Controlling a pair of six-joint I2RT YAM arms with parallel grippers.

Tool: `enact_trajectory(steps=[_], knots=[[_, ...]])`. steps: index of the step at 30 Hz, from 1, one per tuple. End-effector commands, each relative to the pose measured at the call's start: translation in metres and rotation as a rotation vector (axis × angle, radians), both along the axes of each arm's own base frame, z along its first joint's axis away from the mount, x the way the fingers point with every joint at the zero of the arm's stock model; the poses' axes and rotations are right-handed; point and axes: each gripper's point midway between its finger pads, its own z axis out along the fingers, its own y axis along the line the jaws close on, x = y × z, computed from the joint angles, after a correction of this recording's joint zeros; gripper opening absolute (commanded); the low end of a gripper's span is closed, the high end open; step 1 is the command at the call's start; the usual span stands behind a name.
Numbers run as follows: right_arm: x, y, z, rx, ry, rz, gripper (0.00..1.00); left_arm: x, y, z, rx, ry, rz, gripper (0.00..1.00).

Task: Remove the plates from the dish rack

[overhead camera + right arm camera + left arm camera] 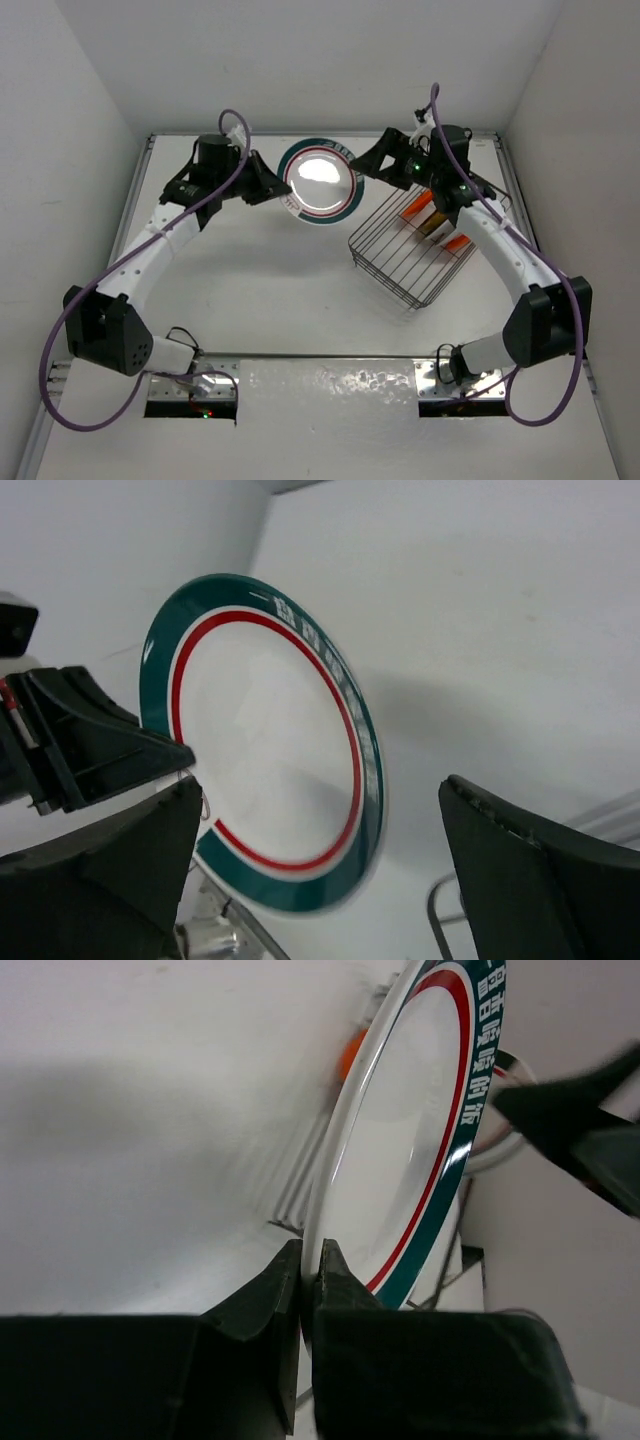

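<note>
The robot's right gripper should swing empty over the rack's far end, turn, and go down onto the ringed white plate's near rim there, while the left gripper should lay its plate on the table and let go.
My left gripper (283, 189) is shut on the left rim of a white plate with a dark green and red rim ring (320, 180) and holds it off the table at the back centre. In the left wrist view the jaws (310, 1252) pinch the plate's edge (400, 1160). My right gripper (364, 167) is open and empty just right of that plate; in the right wrist view (320, 780) the plate (270, 740) lies between and beyond its fingers. The dish rack (395, 262) stands to the right, with orange plates (419, 208) and an olive one (436, 228) upright in its far end.
White enclosure walls stand at the back and on both sides. The rack's near half holds only bare bars. My left gripper's fingers (95, 745) show at the left in the right wrist view. A right finger (585, 1135) shows in the left wrist view.
</note>
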Motion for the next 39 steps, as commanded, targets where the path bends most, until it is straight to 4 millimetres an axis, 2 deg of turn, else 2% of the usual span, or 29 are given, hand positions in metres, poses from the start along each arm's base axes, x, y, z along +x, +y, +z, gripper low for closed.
enact_trajectory(steps=[1,2,3,4,6,7,9,10,11,12,13,15,16,18,19,20,22,23,24,25,26,28,29,31,32,35,39], knots=[[-0.004,-0.053,-0.015,-0.301,0.161,-0.235,0.99,0.029,0.044,-0.050,0.022,0.124,0.210,0.00],[0.002,-0.086,-0.026,-0.421,0.203,-0.388,0.99,0.039,0.061,-0.059,0.003,0.139,0.252,0.00],[-0.003,-0.105,-0.030,-0.493,0.253,-0.469,0.99,0.044,0.068,-0.069,0.001,0.153,0.267,0.00],[-0.011,-0.120,-0.024,-0.568,0.281,-0.503,0.99,0.049,0.071,-0.092,0.010,0.196,0.271,0.00],[-0.014,-0.145,-0.018,-0.675,0.297,-0.592,0.99,0.063,0.080,-0.105,0.034,0.182,0.268,0.00],[-0.022,-0.164,-0.004,-0.747,0.307,-0.658,0.99,0.073,0.082,-0.118,0.046,0.191,0.266,0.00],[-0.030,-0.182,0.013,-0.828,0.320,-0.707,0.99,0.086,0.086,-0.126,0.073,0.175,0.259,0.00],[-0.033,-0.191,0.016,-0.868,0.331,-0.721,0.99,0.092,0.088,-0.144,0.088,0.206,0.259,0.00],[-0.035,-0.200,0.018,-0.892,0.348,-0.738,0.99,0.096,0.092,-0.153,0.102,0.216,0.257,0.00],[-0.037,-0.215,0.016,-0.890,0.391,-0.760,0.99,0.100,0.095,-0.160,0.108,0.230,0.260,0.00],[-0.040,-0.222,0.009,-0.898,0.443,-0.749,0.99,0.105,0.097,-0.175,0.115,0.266,0.262,0.00],[-0.042,-0.240,0.000,-0.888,0.506,-0.762,0.99,0.111,0.104,-0.188,0.115,0.295,0.275,0.02],[-0.044,-0.245,-0.003,-0.906,0.521,-0.768,0.99,0.114,0.106,-0.199,0.116,0.318,0.275,0.18],[-0.044,-0.255,-0.003,-0.933,0.528,-0.796,0.99,0.115,0.112,-0.211,0.127,0.358,0.293,0.36],[-0.042,-0.259,-0.007,-0.947,0.539,-0.804,0.98,0.114,0.115,-0.216,0.136,0.385,0.301,0.59],[-0.041,-0.263,-0.008,-0.953,0.547,-0.812,0.97,0.114,0.117,-0.218,0.143,0.394,0.311,0.66],[-0.037,-0.268,-0.016,-0.971,0.569,-0.820,0.91,0.109,0.124,-0.217,0.176,0.408,0.341,0.96],[-0.034,-0.270,-0.019,-0.969,0.574,-0.821,0.88,0.108,0.131,-0.215,0.207,0.405,0.374,1.00],[-0.028,-0.271,-0.020,-0.961,0.561,-0.822,0.84,0.106,0.137,-0.206,0.228,0.392,0.398,1.00],[-0.025,-0.270,-0.022,-0.957,0.556,-0.819,0.80,0.096,0.142,-0.206,0.261,0.426,0.416,1.00],[-0.019,-0.270,-0.022,-0.956,0.553,-0.820,0.72,0.094,0.154,-0.193,0.306,0.406,0.464,1.00],[-0.012,-0.270,-0.026,-0.962,0.565,-0.819,0.68,0.080,0.164,-0.182,0.359,0.416,0.487,1.00],[-0.009,-0.270,-0.022,-0.954,0.556,-0.823,0.63,0.075,0.170,-0.165,0.381,0.382,0.512,1.00],[-0.004,-0.267,-0.025,-0.938,0.556,-0.817,0.58,0.065,0.174,-0.151,0.411,0.349,0.500,1.00],[-0.001,-0.266,-0.029,-0.935,0.557,-0.812,0.51,0.058,0.175,-0.136,0.411,0.313,0.500,1.00],[0.005,-0.263,-0.042,-0.939,0.581,-0.790,0.48,0.038,0.173,-0.116,0.416,0.268,0.469,1.00],[0.006,-0.264,-0.057,-0.951,0.610,-0.790,0.47,0.016,0.168,-0.102,0.406,0.237,0.428,1.00]])
